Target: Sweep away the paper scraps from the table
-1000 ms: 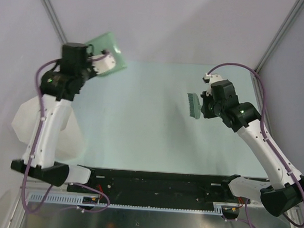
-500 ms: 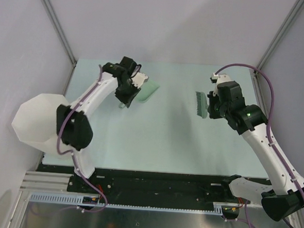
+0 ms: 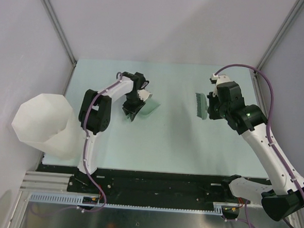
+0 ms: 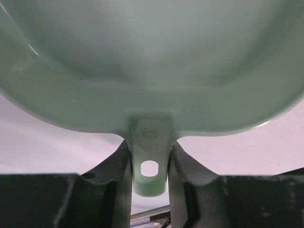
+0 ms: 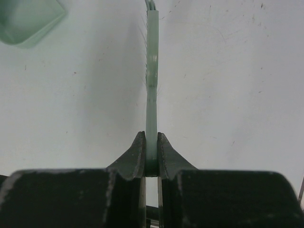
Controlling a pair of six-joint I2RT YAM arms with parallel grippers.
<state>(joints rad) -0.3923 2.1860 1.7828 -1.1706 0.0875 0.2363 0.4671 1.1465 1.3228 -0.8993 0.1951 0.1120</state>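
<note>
I need to turn my right gripper next and bring it over the green dustpan to release the brush inside, because that dustpan is to its left in the top view.
My left gripper is shut on the handle tab of the green dustpan, which it holds low over the left middle of the pale green table. In the left wrist view the dustpan fills the top and its inside shows no scraps; the gripper clamps its tab. My right gripper is shut on a green brush, to the right of the dustpan. In the right wrist view the gripper holds the brush edge-on, with the dustpan at the top left. No paper scraps show in any view.
A large white translucent bin stands off the table's left edge. Grey walls with metal corner posts close the back and sides. The black front rail runs along the near edge between the arm bases.
My left arm has swung with the dustpan from high over the back left down to the left middle of the table. My right arm shifted slightly, then stayed still.
</note>
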